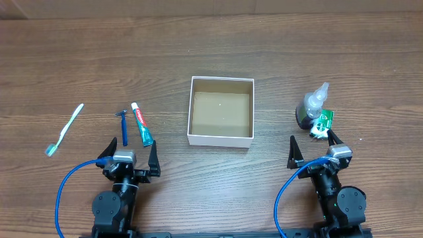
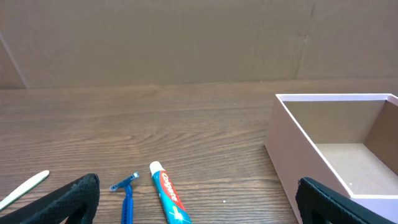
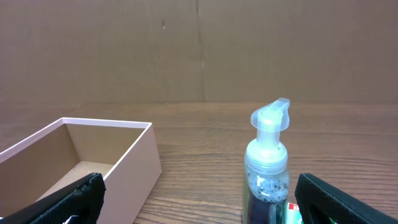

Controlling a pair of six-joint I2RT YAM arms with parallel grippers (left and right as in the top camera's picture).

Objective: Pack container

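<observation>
Next, the right gripper lowers and reaches outward, tilting downward over the pump bottle's top (image 1: pixel 318 96) (image 3: pixel 268 138) to close around it, because the green packet lies beside the bottle's base.
The container (image 1: pixel 221 137), a square white box with a brown inside, sits empty at the table's middle; it shows in the left wrist view (image 2: pixel 292 155) and the right wrist view (image 3: pixel 134 165). Left of it lie a toothpaste tube (image 1: pixel 141 124) (image 2: pixel 169 196), a blue razor (image 1: pixel 123 125) (image 2: pixel 128 198) and a white toothbrush (image 1: pixel 64 129) (image 2: pixel 25 188). Right of it stand a pump bottle (image 1: pixel 310 107) (image 3: pixel 267 168) and a green packet (image 1: pixel 322 123). My left gripper (image 1: pixel 129 157) (image 2: pixel 198 208) is open and empty, near the razor and tube. My right gripper (image 1: pixel 315 149) (image 3: pixel 198 202) is open and empty, just before the bottle.
The wooden table (image 1: pixel 218 46) stretches to a brown cardboard wall (image 2: pixel 186 37) at the back. Blue cables (image 1: pixel 63 192) loop from both arm bases at the front edge.
</observation>
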